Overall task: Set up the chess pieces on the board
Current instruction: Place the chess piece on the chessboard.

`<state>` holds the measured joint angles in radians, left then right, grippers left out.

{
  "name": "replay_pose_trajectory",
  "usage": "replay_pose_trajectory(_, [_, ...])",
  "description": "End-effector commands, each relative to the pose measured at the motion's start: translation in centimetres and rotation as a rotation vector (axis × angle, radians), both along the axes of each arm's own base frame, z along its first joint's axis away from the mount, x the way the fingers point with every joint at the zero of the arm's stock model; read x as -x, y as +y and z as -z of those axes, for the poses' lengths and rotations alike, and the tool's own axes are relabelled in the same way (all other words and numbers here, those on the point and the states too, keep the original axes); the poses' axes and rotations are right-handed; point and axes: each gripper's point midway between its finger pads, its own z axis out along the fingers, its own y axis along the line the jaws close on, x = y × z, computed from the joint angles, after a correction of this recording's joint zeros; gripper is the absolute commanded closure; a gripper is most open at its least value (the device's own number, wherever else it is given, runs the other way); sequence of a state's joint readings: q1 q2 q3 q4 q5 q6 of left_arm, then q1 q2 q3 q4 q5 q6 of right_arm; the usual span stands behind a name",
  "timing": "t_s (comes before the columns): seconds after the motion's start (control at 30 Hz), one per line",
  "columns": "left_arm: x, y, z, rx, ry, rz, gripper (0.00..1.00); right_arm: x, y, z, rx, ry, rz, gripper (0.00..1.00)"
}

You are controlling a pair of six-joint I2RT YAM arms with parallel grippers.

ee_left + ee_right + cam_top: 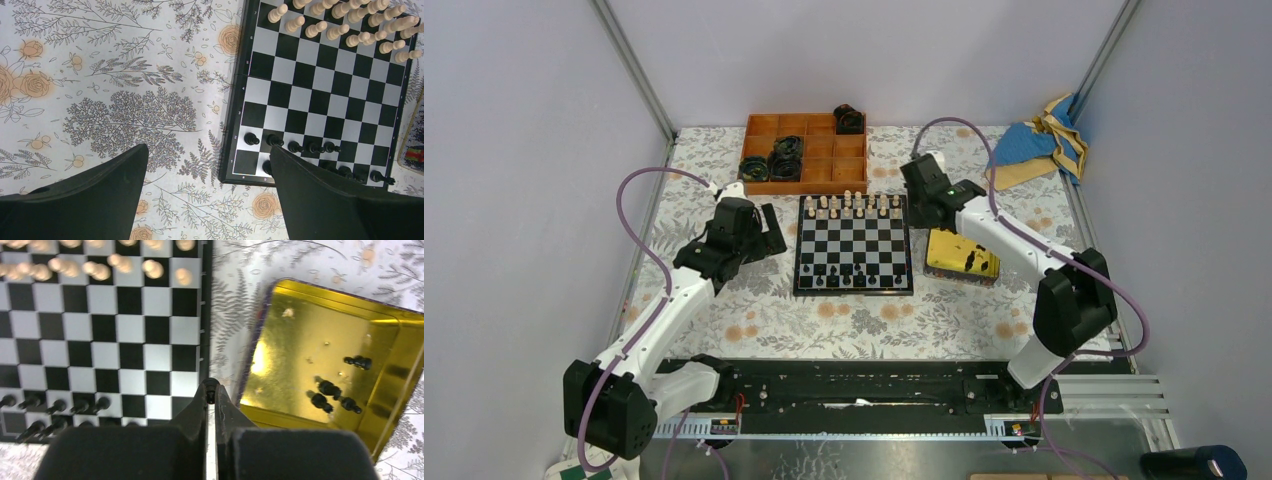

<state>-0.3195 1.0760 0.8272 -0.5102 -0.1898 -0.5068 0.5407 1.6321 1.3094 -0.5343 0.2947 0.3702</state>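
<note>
The front black row's next dark square (872,269) (133,405) stands empty below, to the left in the top view. My right gripper should move across to it next, lower and release.
The board (854,232) lies mid-table, with cream chessmen (852,206) on its far rows. Several black chess pieces (295,147) stand on its two near rows, and they show again in the right wrist view as black pieces (57,406). More black pieces (327,387) lie in the yellow tin (320,335). My right gripper (211,392) is shut on a tiny black chess piece (211,386), held above the cloth between the board's right edge and the tin. My left gripper (209,149) hangs wide open and empty over the cloth by the board's near-left corner.
An orange divided tray (806,152) with black coiled rings (784,158) stands behind the board. The yellow tin (962,258) sits right of the board. A blue and yellow cloth (1039,140) is bunched at the back right corner. Walls enclose the table.
</note>
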Motion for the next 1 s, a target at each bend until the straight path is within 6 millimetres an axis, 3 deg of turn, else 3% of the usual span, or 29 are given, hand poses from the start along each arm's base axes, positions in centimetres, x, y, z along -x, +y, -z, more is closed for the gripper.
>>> replay_pose_trajectory(0.0, [-0.3, 0.0, -0.4, 0.02, -0.026, -0.01, 0.01, 0.1, 3.5, -2.1, -0.014, -0.046, -0.084, 1.0])
replay_pose_trajectory(0.6, [0.7, 0.1, 0.0, 0.023, -0.011, 0.0, 0.01, 2.9, 11.8, 2.3, 0.011, 0.019, -0.274, 1.0])
replay_pose_trajectory(0.97, [1.1, 0.4, 0.5, 0.0, 0.003, 0.005, 0.01, 4.3, 13.5, 5.1, 0.024, 0.073, -0.311, 1.0])
